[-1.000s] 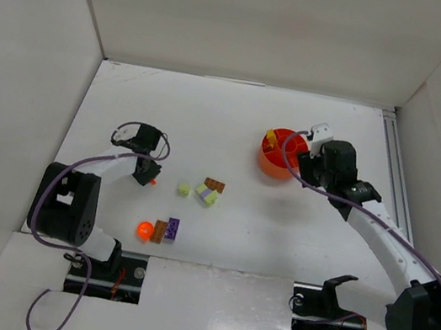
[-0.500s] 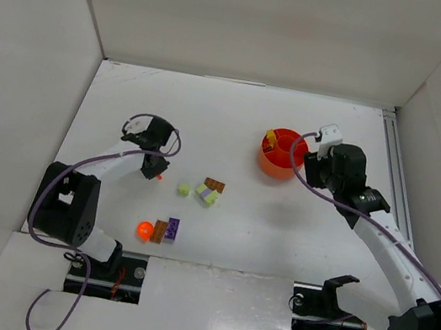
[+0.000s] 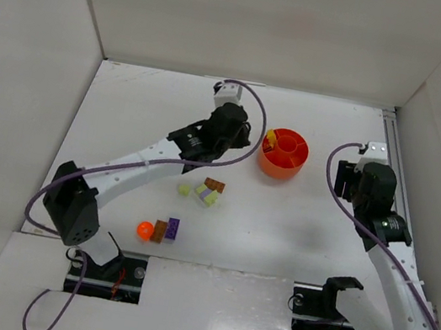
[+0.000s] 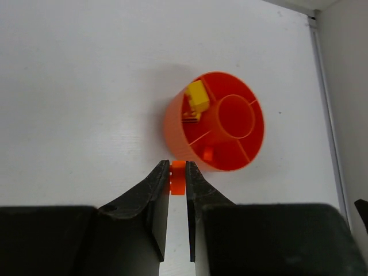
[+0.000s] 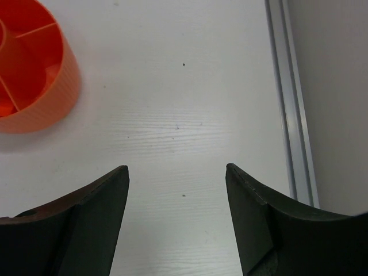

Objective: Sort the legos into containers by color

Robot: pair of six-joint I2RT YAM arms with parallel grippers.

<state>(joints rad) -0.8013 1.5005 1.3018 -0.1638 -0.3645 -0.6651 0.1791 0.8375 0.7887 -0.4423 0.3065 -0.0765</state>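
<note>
The left gripper moves past the dish's near side next. It then goes down over the section of the dish holding an orange brick [image 3: 277, 156] [image 4: 217, 153], since its small brick matches that colour.
The round orange-red dish [image 3: 281, 165] stands at the back right of centre. In the left wrist view [image 4: 175, 135] it holds a yellow brick [image 4: 197, 96] above a brown-orange one [image 4: 191, 117], and an orange brick [image 4: 208, 155] in another compartment. My left gripper [image 4: 178, 173] is shut on a small orange brick [image 4: 178, 178], just short of the dish's near wall; from above it [image 3: 242, 139] is left of the dish. My right gripper [image 5: 177, 178] is open and empty over bare table right of the dish [image 5: 40, 86]; from above it [image 3: 365, 169] stands well apart.
Loose bricks lie mid-table: a pale yellow-green one [image 3: 184, 188], a cluster with a brown-orange brick [image 3: 214, 185] and a yellow-green one [image 3: 211, 199]. Nearer lie a brown-orange brick [image 3: 159, 231], a purple brick [image 3: 173, 228] and an orange ball-like piece [image 3: 143, 229]. A metal rail [image 5: 290, 98] runs along the right wall.
My left arm has swung from the left side across to the dish, carrying the orange brick. My right arm has drawn back to the right, away from the dish.
</note>
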